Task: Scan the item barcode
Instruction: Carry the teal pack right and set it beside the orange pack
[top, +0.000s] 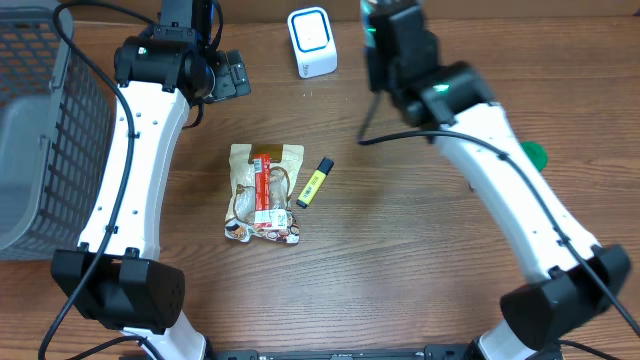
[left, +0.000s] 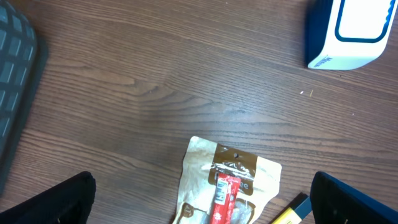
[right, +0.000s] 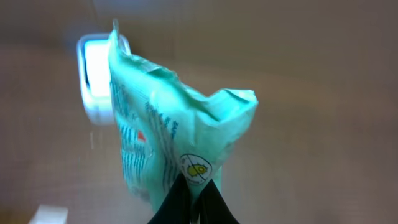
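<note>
The right gripper carries the packet back and down next, onto the tabletop (top: 459, 163) beside the green round object, and releases it there, clear of the scanner.
A crumpled mint-green packet (right: 168, 130) with printed text hangs upright in the right wrist view. My right gripper (right: 194, 188) is shut on its lower edge, just under a round yellow symbol. Behind the packet, to the left, stands the white and blue scanner (right: 94, 81), which is at the table's back (top: 312, 42). Overhead, the right gripper (top: 380, 38) hovers just right of the scanner. My left gripper (top: 232, 75) stays open and holds nothing, left of the scanner, with its dark fingers (left: 53, 202) at the bottom corners of the left wrist view.
A beige snack pouch with a red stick (top: 262, 192) lies mid-table beside a yellow highlighter (top: 314, 182). A grey mesh basket (top: 40, 120) fills the left side. A green round object (top: 536, 155) sits partly under the right arm.
</note>
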